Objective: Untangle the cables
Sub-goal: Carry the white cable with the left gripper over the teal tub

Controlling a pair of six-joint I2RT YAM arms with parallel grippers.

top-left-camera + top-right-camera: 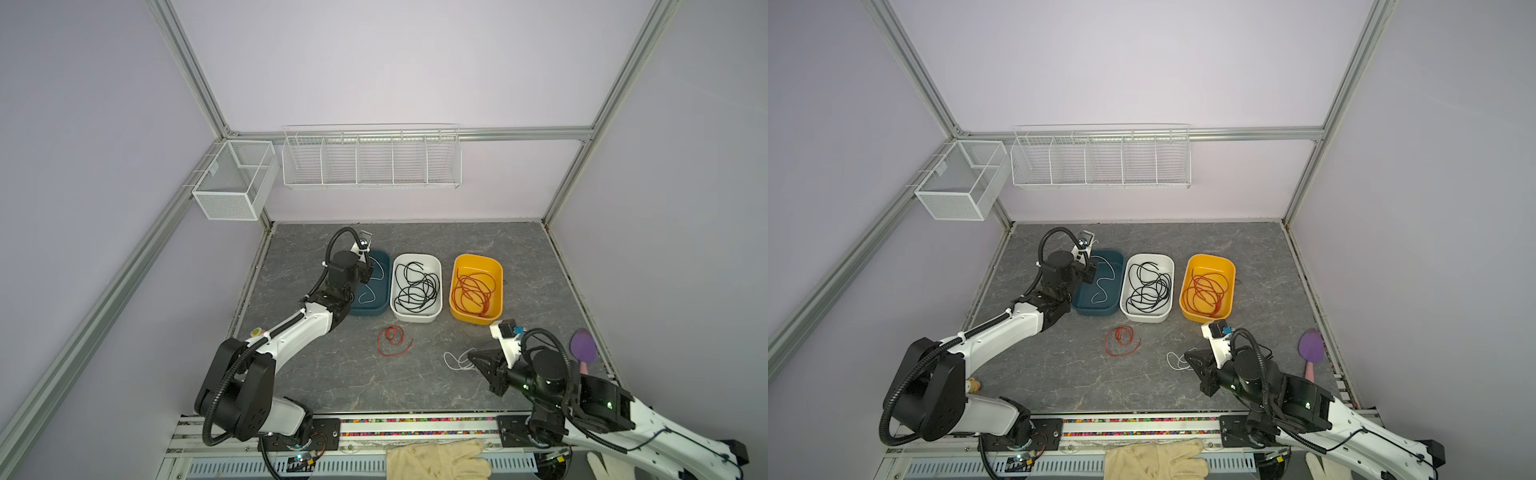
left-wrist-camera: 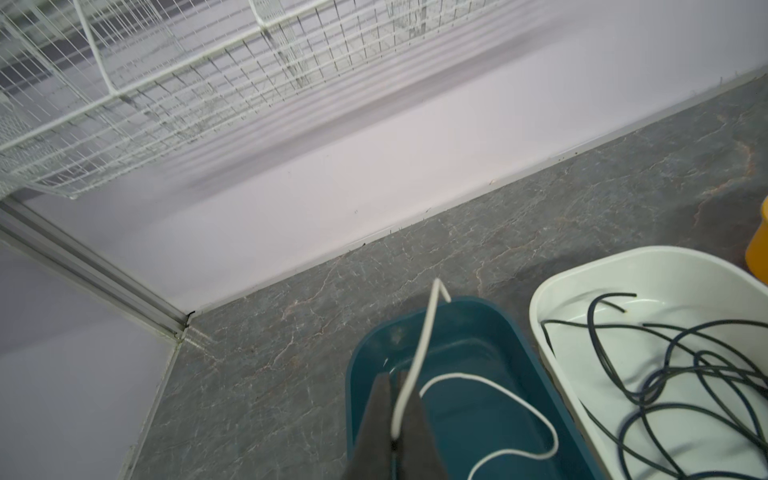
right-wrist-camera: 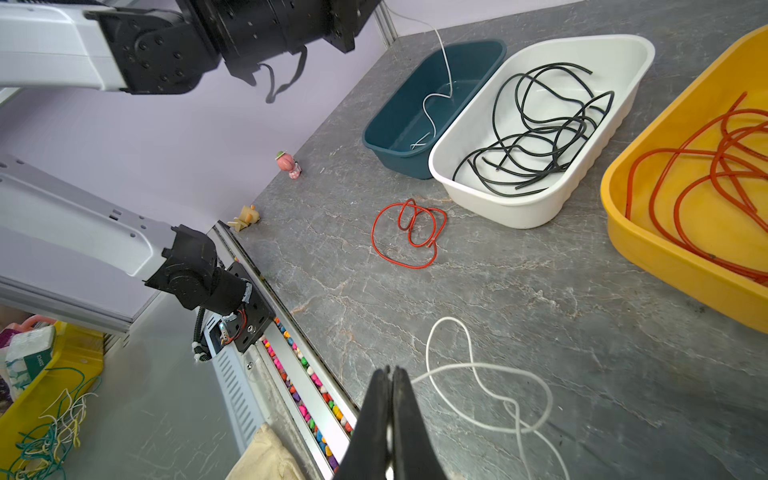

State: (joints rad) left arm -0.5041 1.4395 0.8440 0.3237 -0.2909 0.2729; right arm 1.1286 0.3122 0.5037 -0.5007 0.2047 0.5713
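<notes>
I should next lower my left gripper toward the teal bin's bottom and release the held cable end, as the rest of the thin white cable [image 2: 424,332] already curls inside the bin.
My left gripper [image 2: 394,375] is shut on a thin white cable [image 2: 424,332] above the teal bin [image 1: 374,311]. The rest of that cable curls inside the bin. Near the table's front right, my right gripper [image 3: 390,368] is shut. A second white cable [image 3: 473,365] lies looped on the table, and one strand of it runs in at the fingertips. A red cable [image 1: 392,333] lies coiled and loose on the table in front of the bins. Black cables [image 1: 415,286] fill the white bin [image 1: 415,318]. Red cables [image 1: 473,291] fill the yellow bin [image 1: 478,320].
A purple spatula [image 1: 583,347] lies by the right edge. A cloth glove [image 1: 436,457] rests on the front rail. Wire baskets [image 1: 372,160] hang on the back wall. Small toys [image 3: 289,164] stand at the left table edge, under the left arm.
</notes>
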